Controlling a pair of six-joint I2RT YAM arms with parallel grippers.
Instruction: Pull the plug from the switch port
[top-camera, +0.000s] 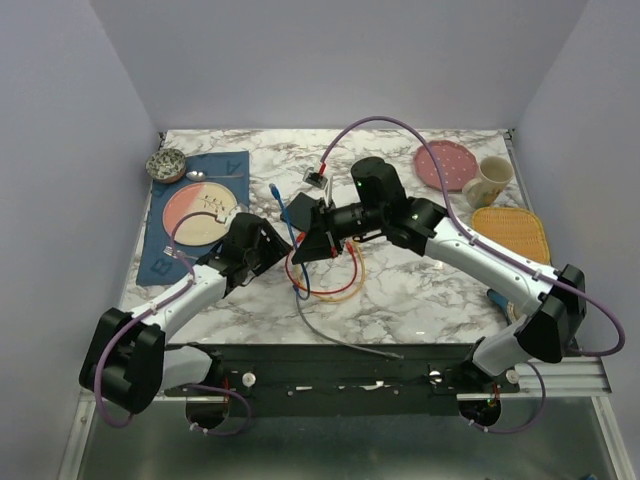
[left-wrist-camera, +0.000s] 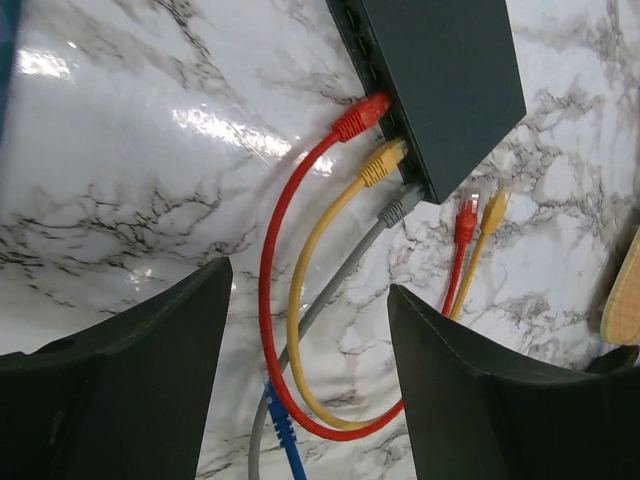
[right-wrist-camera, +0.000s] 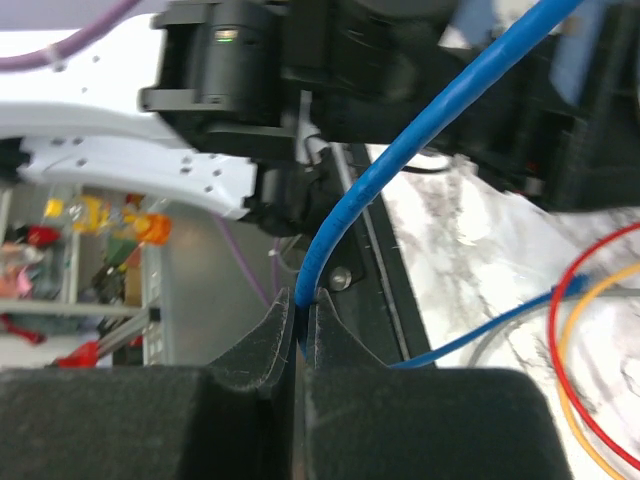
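I need to swing my right gripper outward next, turn it and lower the blue cable (right-wrist-camera: 400, 140) onto the bare marble beside the pink plate, because the cable is clear of the switch.
The switch (left-wrist-camera: 440, 70) is a flat black box at the top right of the left wrist view. A red plug (left-wrist-camera: 360, 115), a yellow plug (left-wrist-camera: 383, 160) and a grey plug (left-wrist-camera: 400, 207) sit in its edge sockets. A blue plug (left-wrist-camera: 275, 425) lies loose on the marble, apart from the switch. My left gripper (left-wrist-camera: 308, 278) hangs open above the cable loops with nothing between its fingers. My right gripper (right-wrist-camera: 300, 315) is shut on the blue cable (right-wrist-camera: 400, 140), which rises from the jaws. From above, the right gripper (top-camera: 308, 245) covers most of the switch (top-camera: 298, 210), with the left gripper (top-camera: 270, 240) beside it.
Loose red (left-wrist-camera: 466, 215) and yellow (left-wrist-camera: 494, 205) cable ends lie beside the switch. A blue placemat (top-camera: 170, 240) with a plate (top-camera: 195, 215), bowl (top-camera: 166, 163) and spoon is at the left. A pink plate (top-camera: 445, 165), mug (top-camera: 487, 180) and orange mat (top-camera: 510, 235) are at the right.
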